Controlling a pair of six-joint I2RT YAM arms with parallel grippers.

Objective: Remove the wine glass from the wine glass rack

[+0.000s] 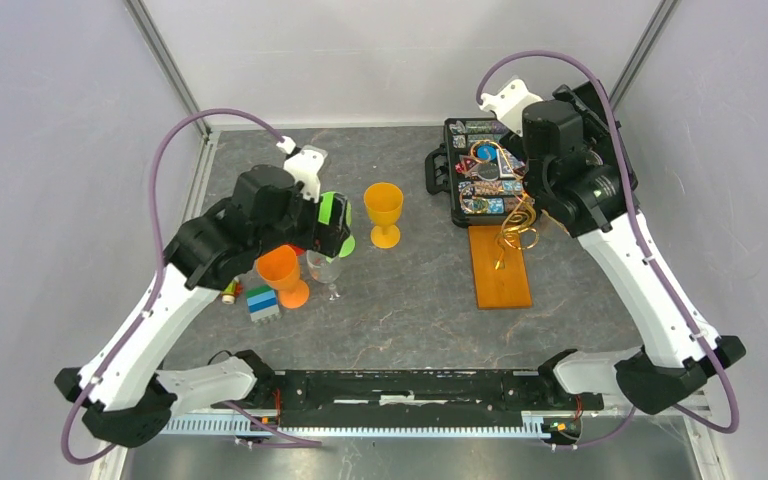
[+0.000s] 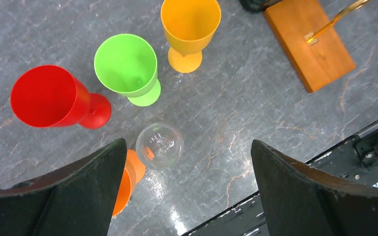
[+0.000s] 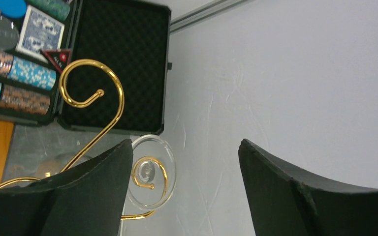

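Observation:
The foot is one finger off-centre, so my right gripper must next lower and shift toward the rack's spiral arm, onto the edge of the foot.
The wine glass rack is a gold wire stand on an orange-brown wooden base. In the right wrist view a clear wine glass hangs from one of its spiral arms; only its round foot shows. My right gripper is open above the rack, with the foot beside its left finger, in the gap between the jaws. My left gripper is open and empty above the table. Another clear wine glass stands upright there, close to its left finger.
A black case of chips and cards lies open behind the rack. Red, green, yellow and orange plastic goblets stand around the left gripper. Coloured blocks lie near the orange goblet. The right wall is close to the rack.

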